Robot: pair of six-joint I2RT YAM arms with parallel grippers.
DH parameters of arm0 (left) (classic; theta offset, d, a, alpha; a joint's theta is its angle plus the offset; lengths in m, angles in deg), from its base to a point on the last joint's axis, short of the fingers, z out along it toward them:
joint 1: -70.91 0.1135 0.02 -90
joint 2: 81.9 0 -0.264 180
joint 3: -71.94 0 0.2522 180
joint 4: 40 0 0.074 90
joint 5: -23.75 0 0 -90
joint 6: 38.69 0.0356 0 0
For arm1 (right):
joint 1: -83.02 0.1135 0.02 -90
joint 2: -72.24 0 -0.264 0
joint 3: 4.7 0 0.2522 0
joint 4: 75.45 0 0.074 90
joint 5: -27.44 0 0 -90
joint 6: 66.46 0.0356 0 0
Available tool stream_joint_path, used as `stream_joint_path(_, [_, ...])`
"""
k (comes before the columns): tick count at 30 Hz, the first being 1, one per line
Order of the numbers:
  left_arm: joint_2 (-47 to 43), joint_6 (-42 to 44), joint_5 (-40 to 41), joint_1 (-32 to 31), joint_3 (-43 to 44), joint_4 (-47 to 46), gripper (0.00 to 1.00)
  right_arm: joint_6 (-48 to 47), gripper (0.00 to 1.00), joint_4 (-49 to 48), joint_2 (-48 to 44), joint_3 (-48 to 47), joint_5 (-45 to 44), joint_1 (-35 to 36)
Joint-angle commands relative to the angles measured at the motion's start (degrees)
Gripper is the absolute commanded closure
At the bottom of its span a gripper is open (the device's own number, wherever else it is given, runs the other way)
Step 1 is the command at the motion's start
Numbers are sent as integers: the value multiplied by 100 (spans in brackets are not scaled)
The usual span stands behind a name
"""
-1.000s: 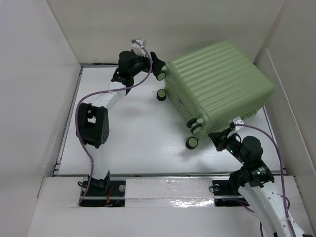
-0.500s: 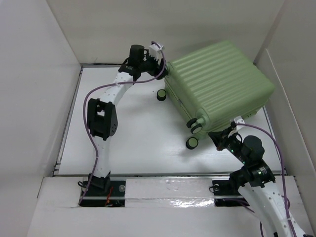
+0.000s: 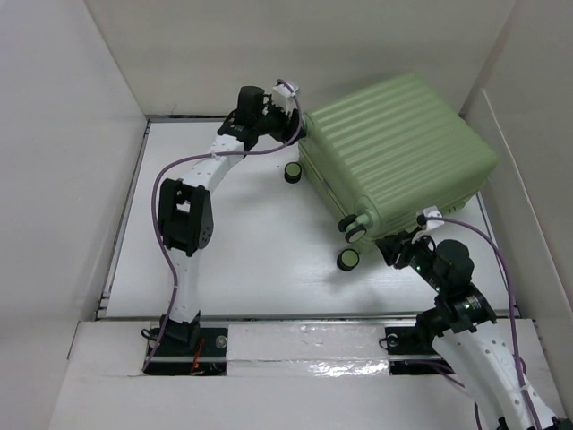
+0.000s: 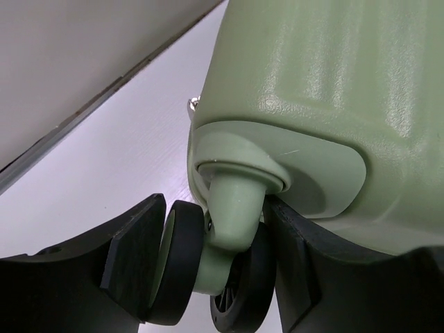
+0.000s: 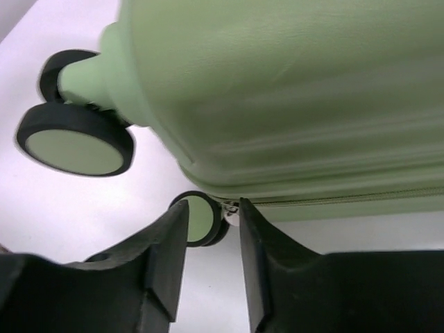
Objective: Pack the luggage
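Observation:
The luggage's wheel goes toward open tabletop to its left in the top view next, dragged and released by my left gripper, since luggage crowds the side.
The light-green luggage [image 3: 394, 143] lies closed on the table at the back right, ribbed shell up, wheels toward the left. My left gripper [image 3: 291, 125] is at its far-left corner. In the left wrist view, the gripper [image 4: 208, 270] has its fingers [image 4: 132, 257] pressed on both sides of a black-and-green spinner wheel [image 4: 177, 263] under the shell [image 4: 333, 83]. My right gripper [image 3: 391, 251] is at the near corner. In the right wrist view it [image 5: 211, 229] is narrowly open and empty, tips just short of the zipper pull [image 5: 232, 206] on the luggage [image 5: 277, 90].
Other spinner wheels stick out on the luggage's left side [image 3: 293, 173], [image 3: 356, 231], [image 3: 347, 259]. White walls enclose the table at the back, left and right. The luggage sits close to the right wall [image 3: 528, 179].
My left arm has swung right and its gripper has come onto the far-left corner wheel. My right gripper has edged up toward the luggage's near corner.

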State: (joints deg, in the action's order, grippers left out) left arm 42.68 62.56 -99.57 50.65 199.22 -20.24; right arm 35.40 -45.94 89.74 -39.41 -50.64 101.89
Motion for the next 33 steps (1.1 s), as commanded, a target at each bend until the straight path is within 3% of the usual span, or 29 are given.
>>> stream_joint_path(1, [-563, -315, 1001, 169, -881, -631, 100, -17, 57, -414, 165, -331, -479, 11])
stream_joint_path(6, [-1075, -1500, 1328, 688, -3013, -2065, 100, -227, 54, -1142, 990, -489, -508, 11])
stream_joint_path(10, [-1837, -2336, 1975, 690, -4704, -3689, 100, -394, 54, -2028, 2028, -709, -50, 11])
stream_joint_path(15, [-3075, -3417, 2496, 742, -6452, -4835, 100, -438, 54, -2910, 3011, -822, 468, -103])
stream_joint_path(19, [-3903, -3480, 2989, 619, -6922, -4846, 100, -387, 54, -3014, 3287, -1017, 811, -103])
stream_joint_path(25, [-4309, -3725, 3059, 566, -6439, -4004, 100, -219, 54, -3035, 3041, -884, 1031, 107])
stream_joint_path(27, [-4424, -3787, 3103, 566, -6482, -3940, 79, -333, 53, -2859, 2988, -919, 926, 248])
stream_joint_path(28, [-4616, -3831, 3243, 566, -6543, -3966, 53, -377, 53, -2684, 2935, -946, 865, 301])
stream_joint_path(29, [-4739, -3971, 3305, 514, -6605, -3966, 42, -438, 53, -2595, 2804, -946, 725, 301])
stream_joint_path(31, [-5194, -4112, 3638, 513, -6746, -3905, 22, -474, 53, -2306, 2620, -911, 479, 301])
stream_joint_path(33, [-5512, -4218, 3876, 444, -6772, -3765, 18, -491, 55, -2147, 2251, -806, 13, 301])
